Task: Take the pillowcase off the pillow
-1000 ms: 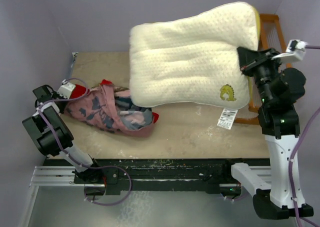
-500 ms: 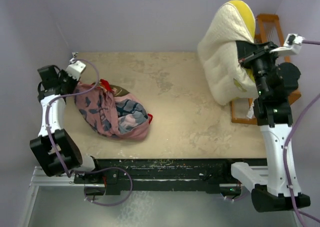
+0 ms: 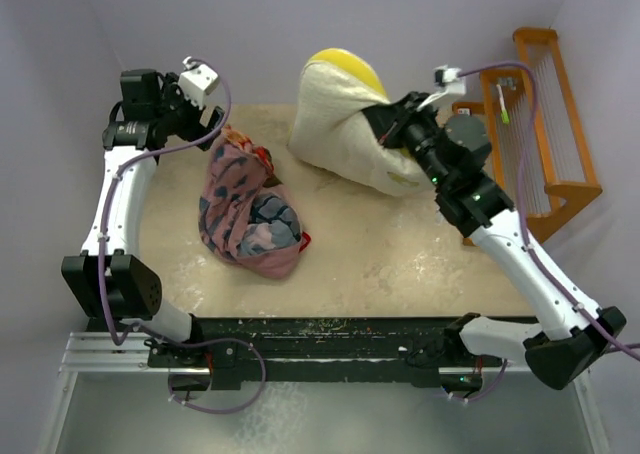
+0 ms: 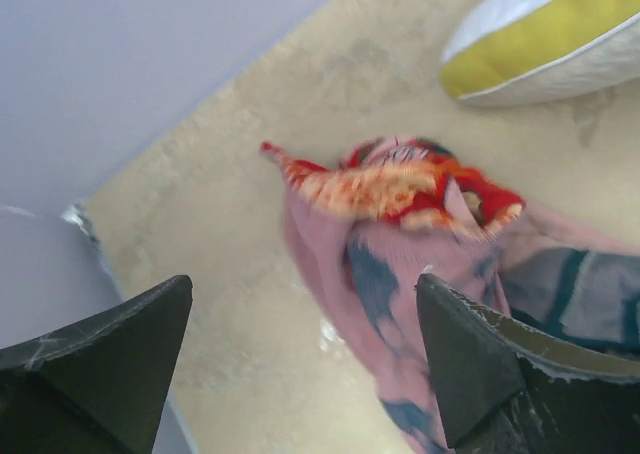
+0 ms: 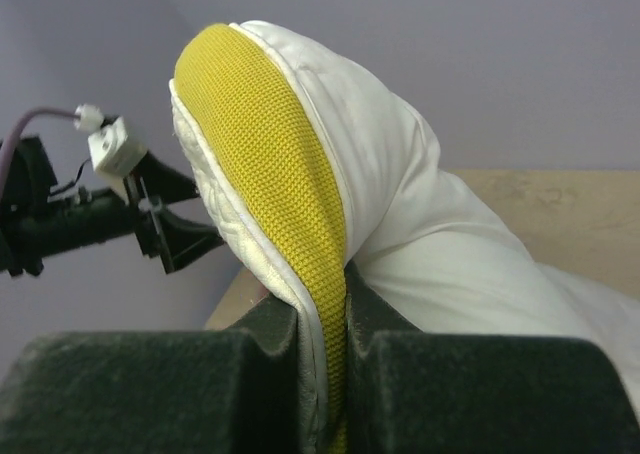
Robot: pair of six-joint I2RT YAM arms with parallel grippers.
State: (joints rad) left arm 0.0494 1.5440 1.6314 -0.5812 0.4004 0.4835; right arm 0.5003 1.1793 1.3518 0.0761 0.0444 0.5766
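The pillow is uncovered, so my right gripper should move back toward the base and down over the bare tabletop beside the pillowcase and release the pillow's yellow band (image 5: 270, 164).
The pillowcase (image 3: 245, 209) lies inside out as a crumpled pinkish heap with blue patches and red-orange edges, left of the table's middle. Its top reaches up toward my left gripper (image 3: 213, 124). In the left wrist view the pillowcase (image 4: 420, 234) hangs blurred beyond my left gripper (image 4: 305, 304), which is open with nothing pinched between its fingers. The white quilted pillow (image 3: 335, 129) stands folded at the back middle, fully out of the cover. My right gripper (image 5: 325, 344) is shut on the pillow's yellow side band (image 5: 270, 164). In the top view my right gripper (image 3: 385, 126) sits at the pillow's right side.
A wooden rack (image 3: 550, 104) stands against the right wall. Purple walls close in the table at the back and both sides. A black rail (image 3: 330, 334) runs along the near edge. The pillow's corner (image 4: 550, 44) shows at the upper right of the left wrist view.
My left gripper rose toward the back with the pillowcase, then opened and let it go. My right arm swung the pillow from the right side to the back middle.
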